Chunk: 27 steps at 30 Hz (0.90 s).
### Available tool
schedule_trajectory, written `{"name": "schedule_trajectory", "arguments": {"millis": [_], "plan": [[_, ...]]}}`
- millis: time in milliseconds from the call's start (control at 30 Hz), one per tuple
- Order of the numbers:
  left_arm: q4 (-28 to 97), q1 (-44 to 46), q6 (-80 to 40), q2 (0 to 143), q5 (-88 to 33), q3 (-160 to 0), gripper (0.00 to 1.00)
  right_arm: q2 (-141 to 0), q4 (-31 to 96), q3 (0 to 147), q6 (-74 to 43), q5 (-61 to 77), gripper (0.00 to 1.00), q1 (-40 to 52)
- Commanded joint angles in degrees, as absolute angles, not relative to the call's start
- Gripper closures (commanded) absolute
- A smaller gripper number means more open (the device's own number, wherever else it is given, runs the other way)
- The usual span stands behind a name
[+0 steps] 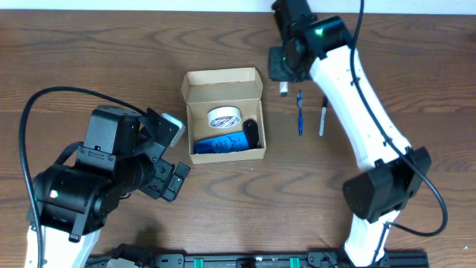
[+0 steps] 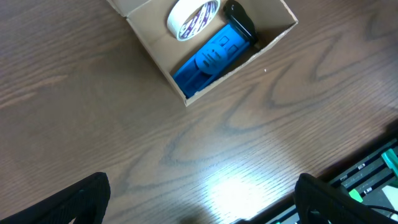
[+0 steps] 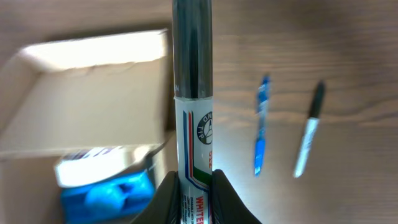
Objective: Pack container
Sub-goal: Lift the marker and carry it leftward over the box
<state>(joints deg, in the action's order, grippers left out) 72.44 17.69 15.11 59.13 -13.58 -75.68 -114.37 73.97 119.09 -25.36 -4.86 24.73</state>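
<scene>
The blue object is below and to the left in the overhead view. My right gripper will next swing back over its near edge (image 1: pixel 222 150) (image 3: pixel 109 216), turn, go down and let go.
The container (image 1: pixel 223 83) is a tan cardboard box, lid flap open at the back, mid-table. Inside lie a white tape roll (image 1: pixel 223 117), a blue object (image 1: pixel 221 143) and a black item (image 1: pixel 252 132). My right gripper (image 3: pixel 196 199) is shut on a white-and-black whiteboard marker (image 3: pixel 193 106), held above the table just right of the container (image 3: pixel 93 99); overhead, that gripper (image 1: pixel 285 74) hangs off the box's back right corner. My left gripper (image 2: pixel 202 211) is open and empty over bare wood, in front of and left of the container (image 2: pixel 273 31).
A blue pen (image 1: pixel 300 112) and a black-capped white pen (image 1: pixel 323 117) lie side by side on the table right of the box, also seen from the right wrist as blue pen (image 3: pixel 261 124) and white pen (image 3: pixel 309 134). The table's front edge (image 2: pixel 367 168) is near my left gripper.
</scene>
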Motion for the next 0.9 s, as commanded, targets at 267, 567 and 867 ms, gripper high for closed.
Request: {"name": "schedule_trajectory", "arguments": {"millis": [267, 567, 867], "plan": [[72.69, 17.67, 15.86, 59.16, -13.98, -76.66, 0.05, -113.27, 73.45, 111.68, -30.87, -4.29, 0.99, 35.44], [72.69, 17.67, 15.88, 59.18, -13.98, -76.66, 0.05, -113.27, 68.03, 101.19, -32.64, -4.78, 0.98, 37.21], [72.69, 17.67, 15.88, 59.18, -13.98, -76.66, 0.05, -113.27, 64.82, 96.62, -33.67, -6.63, 0.98, 37.21]]}}
